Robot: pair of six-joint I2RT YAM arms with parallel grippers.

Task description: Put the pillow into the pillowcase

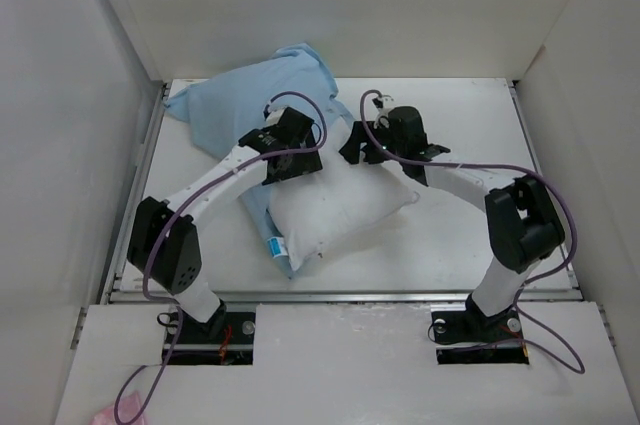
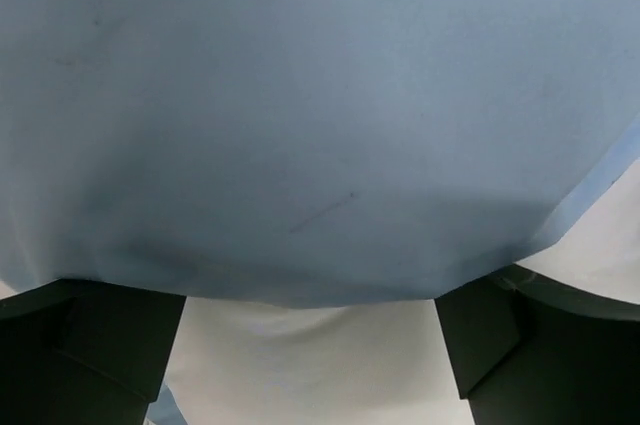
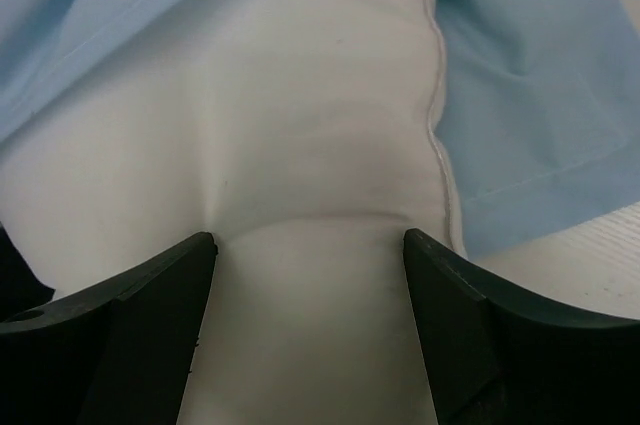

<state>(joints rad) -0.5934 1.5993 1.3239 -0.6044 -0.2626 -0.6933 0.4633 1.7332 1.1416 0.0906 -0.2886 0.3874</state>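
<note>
The pillow should have my left gripper lift and cross over it next, then lower onto its bare edge by my right gripper (image 1: pixel 348 126), beside the pillowcase.
The white pillow (image 1: pixel 335 207) lies mid-table, its small blue tag (image 1: pixel 277 244) at the near left corner. The light-blue pillowcase (image 1: pixel 255 90) is bunched at the back left, over the pillow's far end; a strip shows under the near corner. My left gripper (image 1: pixel 295 157) is at the pillow's far left edge. In the left wrist view it (image 2: pixel 310 297) is open, the pillowcase (image 2: pixel 320 105) draped over its tips and the pillow (image 2: pixel 310 365) between its fingers. My right gripper (image 1: pixel 362 148) is open in the right wrist view (image 3: pixel 307 240), tips pressed into the pillow (image 3: pixel 300 125), pillowcase (image 3: pixel 530 95) beside it.
The white table (image 1: pixel 470 235) is walled by white panels at the left, back and right. A metal rail runs along the near edge (image 1: pixel 340 295). Purple cables loop over both arms.
</note>
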